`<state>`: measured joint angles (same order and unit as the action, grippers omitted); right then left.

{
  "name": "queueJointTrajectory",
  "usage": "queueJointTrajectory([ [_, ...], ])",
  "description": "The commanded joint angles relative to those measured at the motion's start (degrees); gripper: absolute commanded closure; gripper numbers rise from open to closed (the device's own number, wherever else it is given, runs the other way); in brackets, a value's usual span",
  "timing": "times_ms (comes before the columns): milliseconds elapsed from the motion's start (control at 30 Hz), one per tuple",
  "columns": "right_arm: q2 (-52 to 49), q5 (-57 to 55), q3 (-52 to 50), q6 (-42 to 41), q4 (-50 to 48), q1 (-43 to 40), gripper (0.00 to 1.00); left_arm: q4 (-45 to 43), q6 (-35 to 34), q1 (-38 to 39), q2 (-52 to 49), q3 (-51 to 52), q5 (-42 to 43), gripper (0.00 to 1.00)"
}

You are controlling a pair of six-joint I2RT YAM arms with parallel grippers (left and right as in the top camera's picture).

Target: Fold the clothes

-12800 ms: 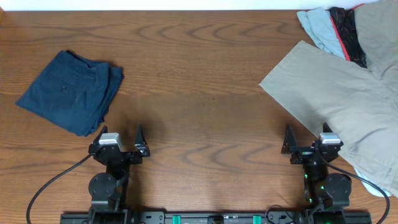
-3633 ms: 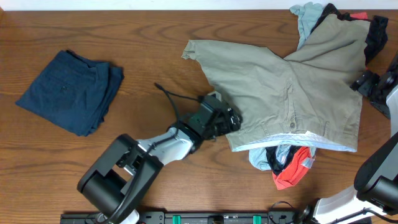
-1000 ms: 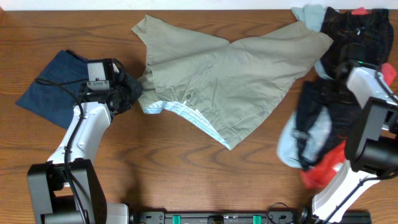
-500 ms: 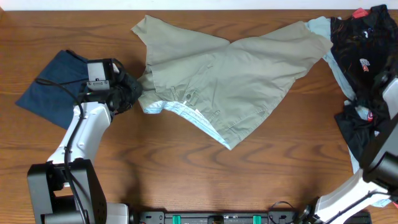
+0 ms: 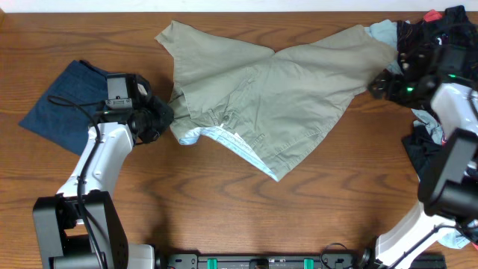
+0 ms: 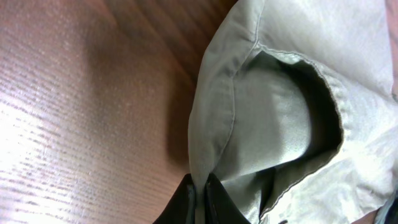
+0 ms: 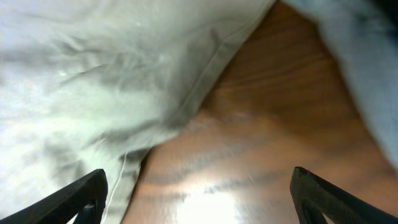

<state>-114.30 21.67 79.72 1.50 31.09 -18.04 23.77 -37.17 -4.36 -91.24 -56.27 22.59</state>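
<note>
My left gripper is about to move the khaki fold (image 5: 174, 113) (image 6: 203, 175) slightly outward and a little higher, and then it will open.
The clothes (image 5: 276, 90), khaki-beige shorts with a pale blue waistband lining, lie spread and rumpled across the far middle of the table. My left gripper (image 5: 166, 113) is at their left waist edge. In the left wrist view it (image 6: 200, 196) is shut on a fold of the khaki fabric (image 6: 280, 124). My right gripper (image 5: 379, 84) hovers by the right leg's corner. In the right wrist view it (image 7: 199, 196) stands wide open over bare wood, with the khaki hem (image 7: 93, 74) to its left and nothing between the fingers.
Folded navy-blue shorts (image 5: 78, 108) lie at the left, partly under my left arm. A heap of black, pale blue and red garments (image 5: 437, 45) fills the right edge. A pale blue cloth (image 7: 354, 56) shows in the right wrist view. Bare wood table (image 5: 224, 217) lies in front.
My right gripper has come away from the garment heap, moved left to the shorts' right leg corner and opened wider. The left gripper shifted slightly right, still pinching the waist.
</note>
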Motion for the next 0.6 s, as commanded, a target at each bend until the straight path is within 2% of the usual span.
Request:
queueJointTrajectory([
  [0, -3.91, -1.97, 0.17, -4.35, -2.64, 1.7, 0.07, 1.07, 1.44, -0.17, 0.61, -0.22, 0.5, 0.93],
  [167, -7.76, -0.24, 0.17, -12.11, -11.61, 2.36, 0.07, 2.32, 1.62, -0.17, 0.61, -0.22, 0.5, 0.93],
  [233, -8.57, 2.71, 0.17, -12.85, -14.51, 2.73, 0.1, 3.06, 1.62, -0.17, 0.59, -0.22, 0.5, 0.93],
  [300, -8.63, 4.61, 0.17, -12.83, -15.58, 3.19, 0.25, 3.8, 1.64, -0.17, 0.59, -0.22, 0.5, 0.94],
  [500, -8.59, 3.58, 0.17, -11.65, -8.63, 3.72, 0.93, 7.19, 2.86, -0.17, 0.61, -0.22, 0.5, 0.94],
  [533, -8.59, 2.86, 0.17, -11.19, -6.51, 3.39, 0.99, 8.15, 3.45, -0.17, 0.61, -0.22, 0.5, 0.94],
  [567, -8.59, 2.03, 0.17, -11.06, -4.72, 2.99, 0.99, 8.9, 4.02, -0.17, 0.61, -0.22, 0.48, 0.94],
])
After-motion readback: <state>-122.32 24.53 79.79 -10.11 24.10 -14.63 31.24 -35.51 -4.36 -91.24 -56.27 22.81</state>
